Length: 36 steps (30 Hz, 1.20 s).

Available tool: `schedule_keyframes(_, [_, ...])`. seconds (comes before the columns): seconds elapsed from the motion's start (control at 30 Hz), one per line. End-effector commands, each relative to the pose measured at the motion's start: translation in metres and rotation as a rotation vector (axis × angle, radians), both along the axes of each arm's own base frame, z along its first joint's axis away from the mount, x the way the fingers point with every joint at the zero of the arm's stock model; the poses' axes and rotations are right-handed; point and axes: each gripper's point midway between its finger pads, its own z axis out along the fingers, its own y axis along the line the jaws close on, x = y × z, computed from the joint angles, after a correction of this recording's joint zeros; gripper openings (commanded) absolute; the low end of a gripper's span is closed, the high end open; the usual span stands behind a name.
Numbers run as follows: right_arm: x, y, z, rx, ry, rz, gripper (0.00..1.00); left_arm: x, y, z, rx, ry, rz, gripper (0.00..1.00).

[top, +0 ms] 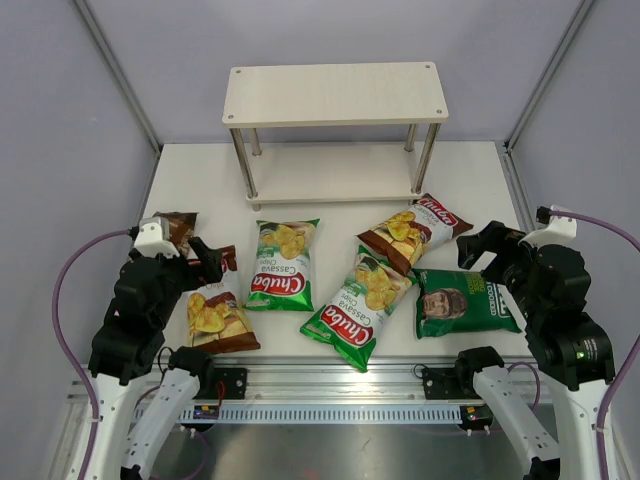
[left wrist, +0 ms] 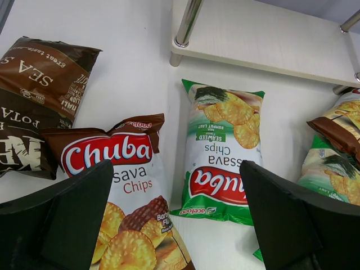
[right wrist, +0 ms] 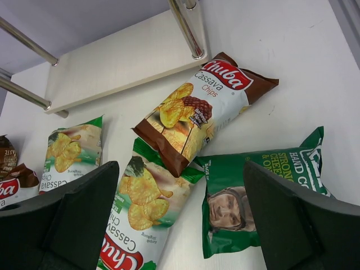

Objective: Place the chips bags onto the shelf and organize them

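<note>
The bright green Chuba bag's printed chips picture is below my left gripper, to its right in the top view, so I will move my left gripper across and down to it next.
The two-tier cream shelf [top: 335,95] stands at the back of the table with nothing on it. Six chips bags lie flat in front of it: a dark brown Kettle bag [top: 180,232] at the left, a brown-and-white Chuba [top: 218,318], a bright green Chuba [top: 283,263], a second green Chuba [top: 358,308], a second brown-and-white Chuba [top: 414,230] overlapping it, and a dark green bag with a man's face [top: 462,302]. My left gripper [left wrist: 179,225] is open above the left bags. My right gripper [right wrist: 180,219] is open above the right bags. Both are empty.
Grey enclosure walls stand on the left, right and back of the white table [top: 330,165]. The arms' mounting rail [top: 340,385] runs along the near edge. The shelf's lower board [left wrist: 264,36] and silver legs [right wrist: 188,31] show in both wrist views.
</note>
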Motion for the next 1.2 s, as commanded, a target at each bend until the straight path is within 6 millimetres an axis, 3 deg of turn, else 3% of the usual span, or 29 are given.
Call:
schedule_keyframes(0.0, [-0.001,0.002,0.016,0.022,-0.045,0.011,1.0,0.005,-0.005,0.006,-0.005,-0.034,-0.025,0.99])
schedule_keyframes(0.1, [-0.004,0.004,0.018,0.038,-0.05,0.014,0.99,0.005,-0.005,0.007,-0.01,-0.034,-0.024,0.99])
schedule_keyframes(0.2, [-0.007,0.018,0.019,0.072,-0.074,0.092,0.99,0.006,-0.013,0.004,-0.038,-0.011,-0.049,0.99])
schedule_keyframes(0.27, [-0.013,0.045,0.026,0.136,-0.117,0.234,1.0,0.007,-0.029,0.002,-0.088,0.015,-0.114,0.99])
schedule_keyframes(0.43, [-0.019,0.069,0.032,0.203,-0.145,0.368,1.0,0.017,-0.054,-0.004,-0.193,0.072,-0.189,0.99])
schedule_keyframes(0.67, [-0.023,0.09,0.022,0.268,-0.1,0.479,0.99,0.055,-0.087,-0.047,-0.281,0.296,-0.237,0.99])
schedule_keyframes(0.7, [-0.024,0.092,0.024,0.285,-0.112,0.49,1.0,0.063,-0.09,-0.062,-0.277,0.347,-0.231,0.99])
schedule_keyframes(0.83, [-0.024,0.102,0.009,0.335,-0.081,0.533,0.99,0.088,-0.108,-0.083,-0.281,0.408,-0.263,0.99])
schedule_keyframes(0.87, [-0.026,0.107,0.008,0.346,-0.076,0.564,0.99,0.098,-0.111,-0.078,-0.268,0.394,-0.275,0.99])
schedule_keyframes(0.97, [-0.028,0.115,0.001,0.365,-0.04,0.615,1.0,0.118,-0.103,-0.106,-0.202,0.481,-0.205,0.99])
schedule_keyframes(1.0, [-0.03,0.118,0.0,0.372,-0.024,0.642,0.99,0.126,-0.103,-0.105,-0.192,0.476,-0.192,0.99])
schedule_keyframes(1.03, [-0.031,0.12,-0.001,0.375,-0.018,0.653,0.99,0.131,-0.103,-0.119,-0.185,0.511,-0.182,0.99])
schedule_keyframes(1.17, [-0.032,0.124,-0.005,0.38,0.006,0.683,0.99,0.149,-0.114,-0.139,-0.2,0.538,-0.209,0.99])
